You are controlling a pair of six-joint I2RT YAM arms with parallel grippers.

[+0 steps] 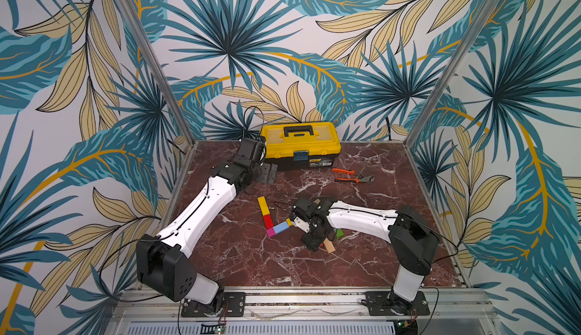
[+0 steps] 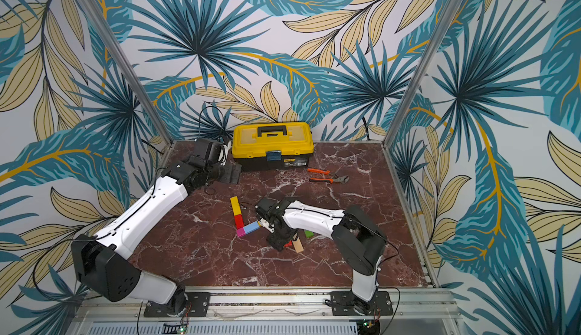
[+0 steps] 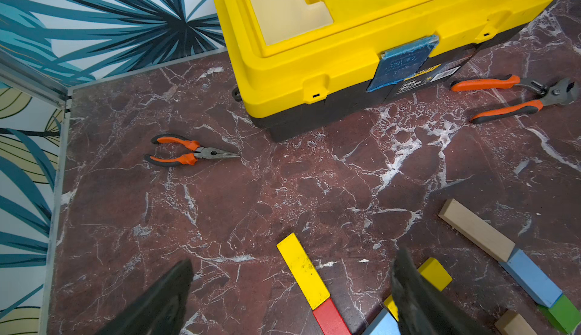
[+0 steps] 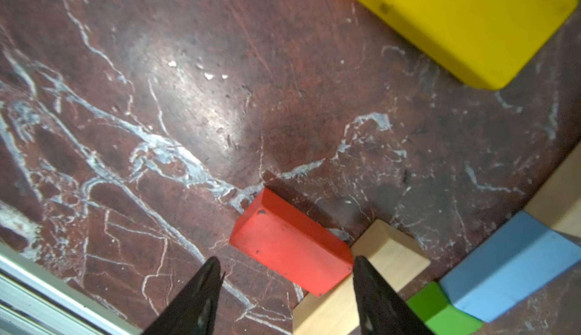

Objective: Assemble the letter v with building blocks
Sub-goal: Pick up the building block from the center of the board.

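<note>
My right gripper comes down onto the second red block (image 2: pixel 288 244) (image 4: pixel 293 247) next, one finger to each of its long sides, and closes, since the block still lies below the fingers.
In both top views a yellow bar (image 1: pixel 262 206), a red block (image 1: pixel 268 221), a magenta cube (image 1: pixel 270 232) and a light-blue block (image 1: pixel 280 228) lie in a bent row at mid-table. My right gripper (image 1: pixel 314 244) points down just right of them. In the right wrist view it (image 4: pixel 284 273) is open. A second red block (image 4: pixel 292 245) leans on a tan bar (image 4: pixel 386 254) just ahead of the fingertips, one corner against one finger. A green cube (image 4: pixel 440 313) and another light-blue block (image 4: pixel 509 267) lie beside them. My left gripper (image 3: pixel 294 256) is open and holds nothing, back by the toolbox.
A yellow toolbox (image 1: pixel 301 144) stands at the back of the marble table (image 1: pixel 239 254). Orange-handled cutters (image 1: pixel 352 176) lie to its right. Needle-nose pliers (image 3: pixel 188 152) show in the left wrist view. Metal posts and patterned walls close in the sides and back.
</note>
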